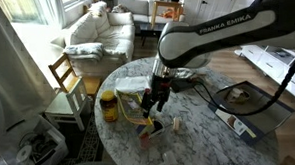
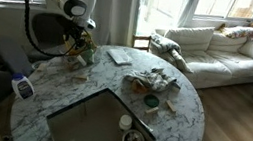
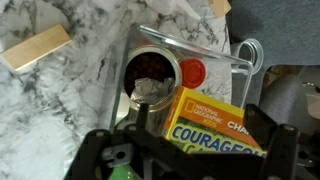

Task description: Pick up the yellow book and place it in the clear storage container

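My gripper will move down with its open fingers on both sides of the yellow book's edge by the dark-filled jar and then close, because that edge is below, between my fingers.
In the wrist view the yellow book (image 3: 205, 112), with a yellow border and a blue title band, lies tilted under my gripper (image 3: 205, 138). It rests against the clear storage container (image 3: 228, 45), which holds a dark-filled jar (image 3: 150, 72) and a red lid (image 3: 193, 72). The jaws are open, one finger (image 3: 270, 130) on each side of the book, with no clear contact. In both exterior views the gripper (image 1: 159, 101) (image 2: 78, 45) hangs low over the marble table (image 1: 200, 140), at the container.
A wooden block (image 3: 35, 47) lies on the marble left of the container. A yellow-lidded jar (image 1: 108, 107) stands near the table edge by a wooden chair (image 1: 65, 84). White paper (image 2: 118, 56), small clutter (image 2: 152, 81) and a dark square panel (image 2: 98, 127) share the table.
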